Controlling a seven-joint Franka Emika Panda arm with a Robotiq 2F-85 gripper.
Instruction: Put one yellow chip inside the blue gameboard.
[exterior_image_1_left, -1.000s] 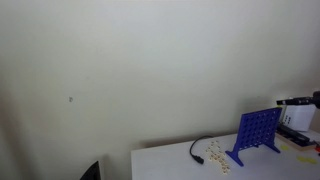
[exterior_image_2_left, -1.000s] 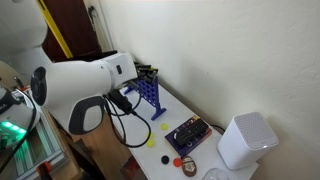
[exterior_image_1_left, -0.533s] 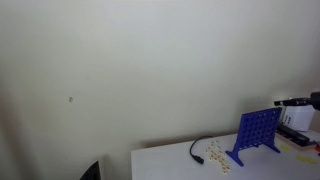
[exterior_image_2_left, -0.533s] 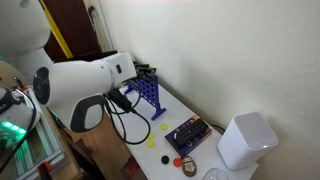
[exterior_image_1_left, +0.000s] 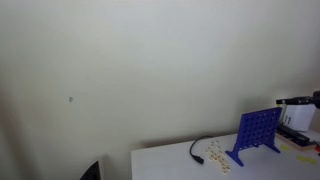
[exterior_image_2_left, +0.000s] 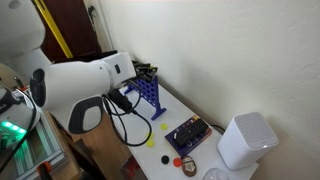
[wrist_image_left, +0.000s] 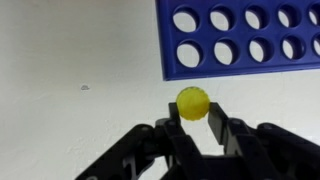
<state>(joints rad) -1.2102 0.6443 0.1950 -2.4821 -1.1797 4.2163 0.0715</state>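
The yellow chip is already lined up with the holes of the gameboard's end column. My gripper will go down onto the gameboard's top edge at that column next and let go of the chip there.
In the wrist view my gripper (wrist_image_left: 193, 108) is shut on a yellow chip (wrist_image_left: 193, 102), pinched edge-on between the two black fingers. The blue gameboard (wrist_image_left: 240, 38) fills the upper right of that view, its rows of round holes facing the camera. The held chip sits just below the board's lower edge in the picture. In both exterior views the gameboard (exterior_image_1_left: 258, 132) (exterior_image_2_left: 147, 92) stands upright on the white table. The gripper (exterior_image_1_left: 288, 102) shows as a dark shape at the frame's right edge, level with the board's top. In an exterior view the gripper shows beyond the arm's white body (exterior_image_2_left: 85, 85).
A black cable (exterior_image_1_left: 197, 150) and several pale pieces (exterior_image_1_left: 217, 155) lie in front of the board. A loose yellow chip (exterior_image_2_left: 166, 127), a dark flat object (exterior_image_2_left: 187, 134), a red chip (exterior_image_2_left: 177, 160) and a white box (exterior_image_2_left: 245, 140) sit further along the table. A yellow pole (exterior_image_2_left: 57, 32) stands behind.
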